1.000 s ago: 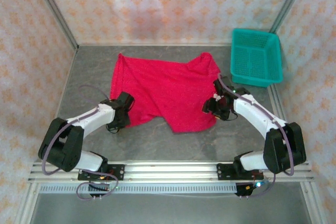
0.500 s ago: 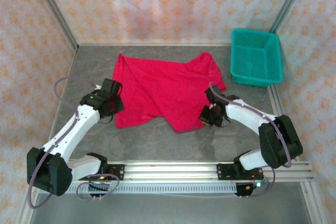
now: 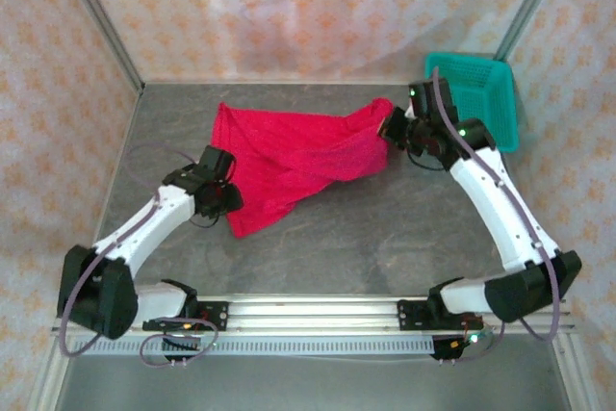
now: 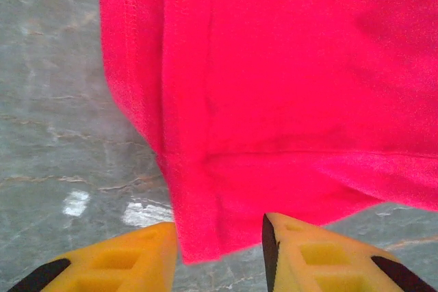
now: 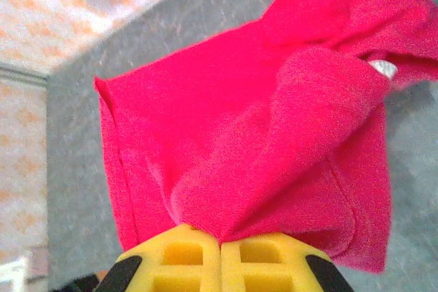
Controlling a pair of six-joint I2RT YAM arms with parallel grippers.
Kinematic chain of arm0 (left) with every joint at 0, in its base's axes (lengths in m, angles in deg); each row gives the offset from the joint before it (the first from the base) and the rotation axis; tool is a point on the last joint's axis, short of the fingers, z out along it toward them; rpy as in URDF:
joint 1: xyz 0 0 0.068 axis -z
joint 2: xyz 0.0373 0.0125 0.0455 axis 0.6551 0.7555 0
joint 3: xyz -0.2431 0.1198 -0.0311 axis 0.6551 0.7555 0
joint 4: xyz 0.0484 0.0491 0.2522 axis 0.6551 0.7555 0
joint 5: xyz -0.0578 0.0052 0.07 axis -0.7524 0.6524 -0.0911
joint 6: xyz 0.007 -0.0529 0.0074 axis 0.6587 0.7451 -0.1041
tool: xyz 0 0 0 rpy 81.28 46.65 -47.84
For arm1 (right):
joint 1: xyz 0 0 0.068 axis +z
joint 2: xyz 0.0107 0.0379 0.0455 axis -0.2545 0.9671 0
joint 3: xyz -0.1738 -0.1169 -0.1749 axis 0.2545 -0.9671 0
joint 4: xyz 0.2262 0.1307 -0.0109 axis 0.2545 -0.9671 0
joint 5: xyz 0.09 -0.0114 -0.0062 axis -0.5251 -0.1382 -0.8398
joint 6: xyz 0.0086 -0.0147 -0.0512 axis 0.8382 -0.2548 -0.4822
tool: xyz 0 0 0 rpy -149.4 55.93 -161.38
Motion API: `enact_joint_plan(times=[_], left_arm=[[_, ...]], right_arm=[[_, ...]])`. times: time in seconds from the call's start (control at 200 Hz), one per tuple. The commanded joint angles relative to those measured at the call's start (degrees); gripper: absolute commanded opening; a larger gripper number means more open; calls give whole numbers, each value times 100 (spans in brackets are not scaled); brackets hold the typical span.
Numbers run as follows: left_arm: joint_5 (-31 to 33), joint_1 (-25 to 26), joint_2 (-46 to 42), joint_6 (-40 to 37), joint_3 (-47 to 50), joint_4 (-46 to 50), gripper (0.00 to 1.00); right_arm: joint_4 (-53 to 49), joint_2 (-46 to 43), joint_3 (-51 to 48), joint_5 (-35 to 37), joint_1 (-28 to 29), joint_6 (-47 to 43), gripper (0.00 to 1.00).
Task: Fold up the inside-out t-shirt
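Only the tip of the shirt's loose near corner (image 3: pixel 241 229) (image 4: pixel 198 245) reaches in between the robot's open yellow fingers, so the left gripper needs to go down and back onto that corner next, to close there.
The inside-out t-shirt (image 3: pixel 289 153) is crimson and lies folded over itself at the middle of the grey table. My right gripper (image 3: pixel 390 130) is lifted at the shirt's far right end and shut on a bunched fold of it. In the right wrist view the cloth (image 5: pixel 239 121) fans out from the pinched fingers (image 5: pixel 220 241), and a small white tag (image 5: pixel 383 68) peeks out at the right. My left gripper (image 3: pixel 233 207) is at the shirt's near-left corner. In the left wrist view that corner (image 4: pixel 205 230) lies loose between the open yellow fingers (image 4: pixel 220 254).
A teal mesh basket (image 3: pixel 486 108) stands at the far right corner, just behind my right arm. Patterned walls close in the table on three sides. Bare grey tabletop (image 3: pixel 385 238) stretches in front of the shirt.
My right gripper shut on the shirt's near-right hem and carried it up and back toward the basket, folding the cloth over. My left gripper has opened over the near-left corner.
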Motion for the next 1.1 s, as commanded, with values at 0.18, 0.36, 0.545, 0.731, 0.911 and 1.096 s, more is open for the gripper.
enact_joint_plan(times=[0.18, 0.36, 0.545, 0.731, 0.911, 1.096], left_arm=[[334, 245, 922, -254, -754, 87, 37], [875, 872, 788, -306, -728, 648, 43], [1609, 1712, 1108, -185, -701, 1060, 35], [1937, 1964, 1646, -4, -706, 1075, 31], [1983, 1967, 2007, 138, -706, 975, 37], [1959, 1970, 2126, 264, -543, 930, 37]], right_arm=[[-783, 4022, 3046, -528, -360, -184, 39], [-970, 3860, 2843, -169, -282, -515, 49], [-164, 2499, 778, -161, -280, -501, 53], [204, 1917, -456, -223, -270, -469, 53], [214, 1803, -762, -202, -275, -537, 53], [144, 1820, -668, -166, -274, -574, 54]])
